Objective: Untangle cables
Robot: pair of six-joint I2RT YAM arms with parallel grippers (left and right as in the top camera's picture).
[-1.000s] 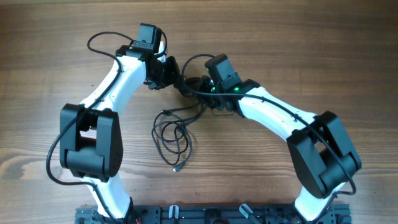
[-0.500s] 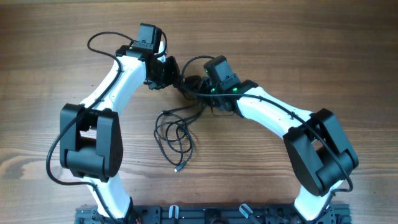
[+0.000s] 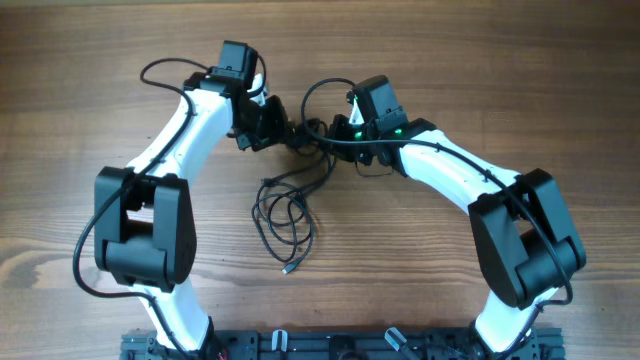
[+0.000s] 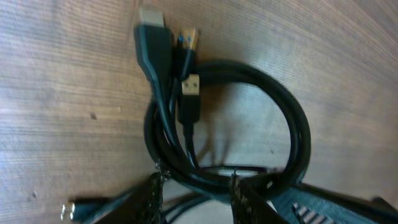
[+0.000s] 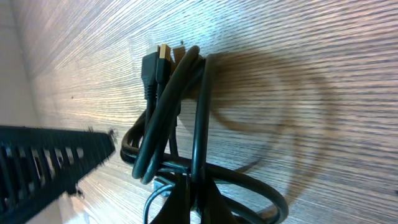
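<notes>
The single black cord still runs into the clump (image 3: 306, 134). My right gripper needs to pull it to the right in the overhead view and let it go over bare tabletop.
The cables form a tight black clump (image 3: 306, 134) between my two grippers, and thin loose loops (image 3: 284, 215) trail toward the front, ending in a small plug (image 3: 287, 269). In the left wrist view a thick coil (image 4: 293, 124) and several plug ends (image 4: 153, 32) lie on the wood. My left gripper (image 4: 196, 185) straddles the coil's lower strands, its jaws apart with a gap showing. My right gripper (image 5: 198, 186) is shut on one upright strand of the bundle (image 5: 166, 93). Seen from overhead, the left gripper (image 3: 283, 128) and the right gripper (image 3: 335, 138) face each other across the clump.
The arms' own thicker wires (image 3: 160, 65) arc above the left arm and beside the right wrist (image 3: 313, 92). A black rack (image 3: 340, 346) runs along the table's front edge. The other gripper's ribbed body (image 5: 50, 160) shows at the left of the right wrist view.
The left jaws have come apart from a near-shut grip. The right wrist has shifted right and back with the strand it closed on, drawing the clump out a little.
</notes>
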